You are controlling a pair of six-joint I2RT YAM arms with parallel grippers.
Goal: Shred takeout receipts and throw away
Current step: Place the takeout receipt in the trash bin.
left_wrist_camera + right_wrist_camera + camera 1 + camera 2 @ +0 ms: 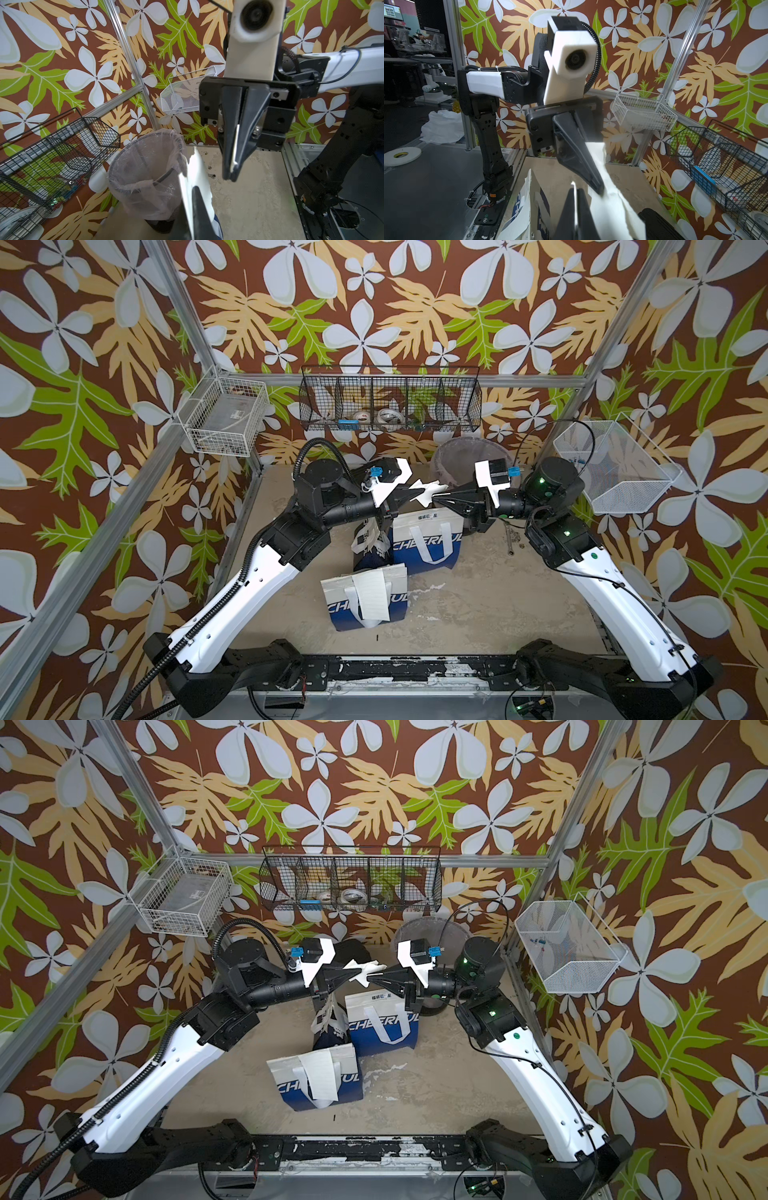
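The held thin piece of receipt is separate from the larger one. Next, my right gripper swings outward and turns over the trash bin's opening [464, 458] to release it.
Both arms are raised over the table with their tips almost touching. My left gripper [413, 494] [197, 209] is shut on a large ragged white piece of a takeout receipt [428, 491] [195, 172] [612, 205]. Facing it, my right gripper [435, 499] [576, 199] is shut on a thin piece of receipt [235, 149], seen edge-on. In the wrist views the two pieces look separate. Another receipt [372, 593] [318, 1073] lies flat on the front bag [399, 605]. Behind the grippers stands the mesh trash bin [469, 456] [145, 176] with its plastic liner.
An upright blue-and-white bag [428, 547] and a darker bag [368, 556] stand below the grippers. A black wire basket [390, 406] hangs on the back wall, a white wire basket [226, 418] at the left and a white mesh basket [615, 468] at the right.
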